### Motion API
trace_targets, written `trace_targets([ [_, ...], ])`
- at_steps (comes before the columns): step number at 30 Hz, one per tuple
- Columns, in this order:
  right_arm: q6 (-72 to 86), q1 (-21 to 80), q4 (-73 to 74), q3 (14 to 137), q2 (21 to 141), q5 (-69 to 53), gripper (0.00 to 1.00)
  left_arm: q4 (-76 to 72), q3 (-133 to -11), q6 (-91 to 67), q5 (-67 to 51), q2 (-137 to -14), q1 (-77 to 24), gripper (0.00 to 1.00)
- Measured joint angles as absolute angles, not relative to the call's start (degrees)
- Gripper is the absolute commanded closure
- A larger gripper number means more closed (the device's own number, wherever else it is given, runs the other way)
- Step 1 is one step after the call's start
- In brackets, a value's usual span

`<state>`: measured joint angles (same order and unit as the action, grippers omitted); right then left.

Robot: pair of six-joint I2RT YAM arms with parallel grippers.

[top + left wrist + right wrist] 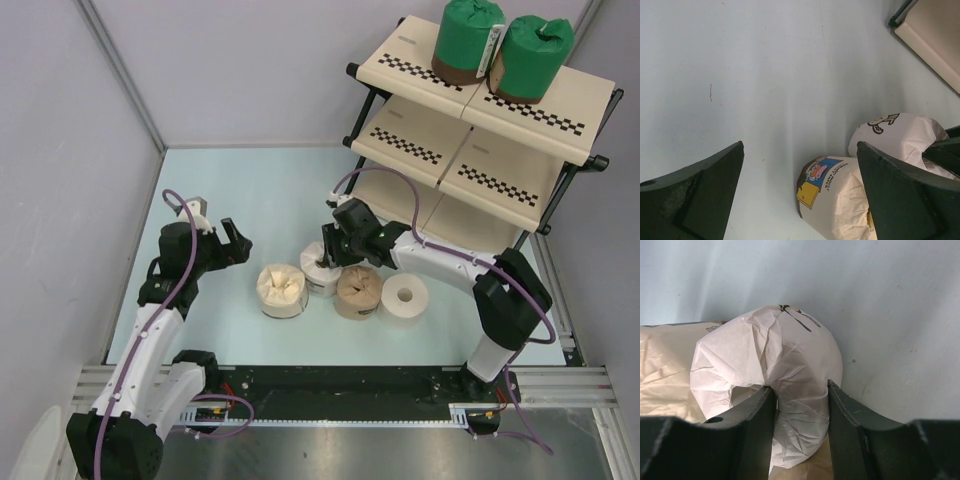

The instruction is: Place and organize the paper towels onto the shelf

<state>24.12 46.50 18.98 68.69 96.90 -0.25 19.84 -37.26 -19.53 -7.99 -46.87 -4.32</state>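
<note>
The shelf's middle level [422, 138] below the green-wrapped rolls is empty, so the right gripper should rise and carry the white-wrapped roll outward onto that level to release it.
Two green-wrapped rolls [467, 38] [532, 58] stand on the top tier of the shelf [420, 150]. On the table stand a cream-wrapped roll [282, 290], a white-wrapped roll [318, 277], a tan-wrapped roll [358, 292] and a bare white roll [405, 297]. My right gripper [331, 256] is shut on the white-wrapped roll [775, 355], one finger in its centre hollow and one outside. My left gripper [238, 243] is open and empty, left of the cream roll [840, 200]. The white roll [905, 137] shows behind it.
The shelf stands at the far right of the table, and its lower corner [935, 45] shows in the left wrist view. Grey walls close in the left and back. A metal rail [330, 385] runs along the near edge.
</note>
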Motion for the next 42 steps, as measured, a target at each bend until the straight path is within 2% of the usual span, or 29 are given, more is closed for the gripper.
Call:
trace_targets([
  [6, 23.5, 44.7, 19.4, 68.3, 90.6, -3.2, 0.65, 19.8, -37.3, -19.5, -8.1, -46.9, -4.3, 0.0],
  [14, 22.8, 37.2, 21.1, 71.6, 74.1, -8.0, 0.64, 19.8, -37.3, -19.5, -8.2, -46.9, -4.3, 0.0],
  [18, 22.1, 31.7, 25.8, 78.6, 68.7, -8.1, 0.68, 19.8, -37.3, -19.5, -8.3, -46.9, -4.3, 0.0],
  [22, 20.9, 21.8, 31.6, 93.2, 67.7, -6.3, 0.68, 19.8, -37.3, -19.5, -8.3, -46.9, -4.3, 0.0],
  [25, 19.3, 17.8, 33.4, 102.0, 67.2, -3.9, 0.68, 19.8, -37.3, -19.5, -8.3, -46.9, -4.3, 0.0],
  [27, 18.3, 17.3, 33.9, 103.7, 65.9, -3.2, 0.68, 19.8, -37.3, -19.5, -8.3, -46.9, -4.3, 0.0],
  [30, 17.6, 17.0, 34.5, 100.8, 63.4, -1.7, 0.68, 19.8, -37.3, -19.5, -8.3, -46.9, -4.3, 0.0],
  [35, 17.6, 16.8, 34.1, 88.2, 60.3, 1.9, 0.68, 19.8, -37.3, -19.5, -8.4, -46.9, -4.3, 0.0],
  [42, 18.0, 16.6, 33.6, 78.6, 63.7, 6.4, 0.69, 19.8, -37.3, -19.5, -8.4, -46.9, -4.3, 0.0],
])
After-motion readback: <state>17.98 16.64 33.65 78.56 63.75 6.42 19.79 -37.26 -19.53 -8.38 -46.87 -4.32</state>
